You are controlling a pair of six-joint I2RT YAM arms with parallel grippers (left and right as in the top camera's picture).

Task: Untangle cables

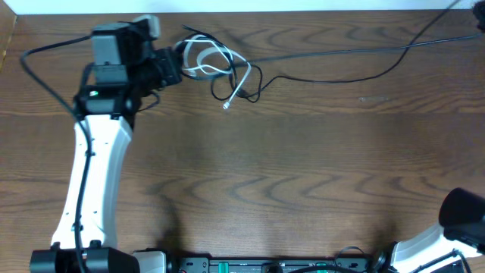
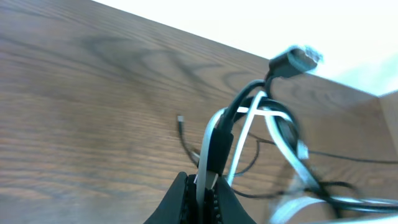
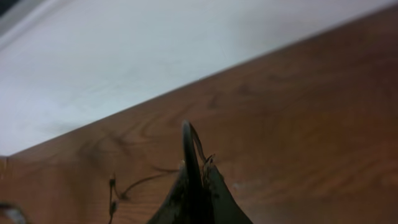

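The black cable is nearly straight between my right gripper and the tangle, so that gripper needs to move toward it, left in the overhead view, then open.
The white cable lies looped at the table's far left, tangled with the thin black cable, which runs off to the far right edge. My left gripper is at the left end of the tangle. In the left wrist view its jaws are shut on the white cable, with a black strand beside it and a dark plug sticking up. My right gripper is shut on the black cable. It shows in the overhead view only as a dark tip.
The wooden table has its far edge against a white wall. The white cable's free connector rests just in front of the tangle. The right arm's base is at the front right corner.
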